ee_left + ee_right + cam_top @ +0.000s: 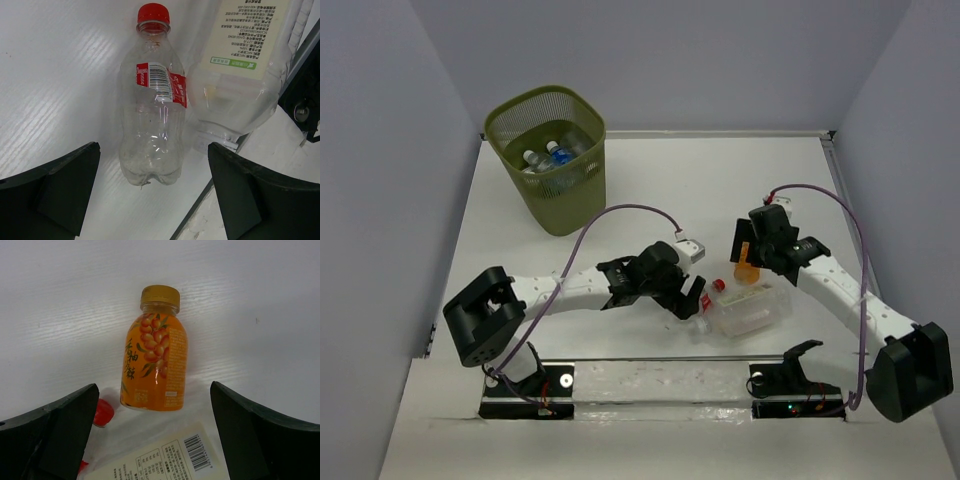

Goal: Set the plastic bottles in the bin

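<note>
The red-capped bottle's base (682, 319) (151, 160) is below my left gripper, between its open fingers, so my left gripper should next go down over that end and close across the bottle's sides.
A clear bottle with a red cap and red label (152, 100) lies on the table (710, 290). My left gripper (152, 192) is open just past its base, above the table (678, 295). A large squarish clear bottle (752, 310) lies beside it, its white label showing in the left wrist view (245, 55). A small orange bottle (155, 362) lies between my open right gripper's fingers (152, 437), which hover over it (760, 250). The olive-green mesh bin (548, 160) stands at the far left with several bottles inside.
A clear strip with black mounts (660, 380) runs along the near edge. Grey walls close in the left, right and back. A purple cable loops over each arm.
</note>
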### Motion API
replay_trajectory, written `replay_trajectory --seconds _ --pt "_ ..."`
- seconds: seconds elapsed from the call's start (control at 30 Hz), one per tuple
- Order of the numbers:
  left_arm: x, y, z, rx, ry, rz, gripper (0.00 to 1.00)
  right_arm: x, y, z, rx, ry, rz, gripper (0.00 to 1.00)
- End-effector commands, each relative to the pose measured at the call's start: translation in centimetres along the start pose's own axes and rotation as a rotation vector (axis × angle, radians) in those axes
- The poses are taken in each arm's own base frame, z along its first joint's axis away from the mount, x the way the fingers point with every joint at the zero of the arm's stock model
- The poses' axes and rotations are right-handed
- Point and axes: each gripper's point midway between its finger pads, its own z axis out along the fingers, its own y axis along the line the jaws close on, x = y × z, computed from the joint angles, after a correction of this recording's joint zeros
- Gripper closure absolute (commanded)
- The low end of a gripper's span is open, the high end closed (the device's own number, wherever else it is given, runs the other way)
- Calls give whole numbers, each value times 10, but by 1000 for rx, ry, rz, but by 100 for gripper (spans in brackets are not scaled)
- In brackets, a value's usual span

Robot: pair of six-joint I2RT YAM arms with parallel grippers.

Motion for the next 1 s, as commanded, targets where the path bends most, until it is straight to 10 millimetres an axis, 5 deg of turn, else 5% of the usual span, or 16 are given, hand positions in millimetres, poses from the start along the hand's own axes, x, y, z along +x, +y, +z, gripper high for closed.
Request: replay_trajectory --seconds 0.0,0.27,0.5,0.77,0.87,0.97 --pt "-9 -13 5 53 -8 24 1 -2 3 18 14 19 22 1" --pt "1 -3 13 1 28 21 1 1 20 52 -65 63 31 1" --pt "9 14 20 -91 66 12 3 -7 31 65 -97 79 24 19" --pt "20 27 25 -154 110 6 23 -3 39 66 -141 100 14 33" --pt "11 29 18 -176 74 5 31 -8 41 62 -159 72 26 51" --pt "-3 32 9 -212 29 6 38 -12 43 59 -169 58 26 54"
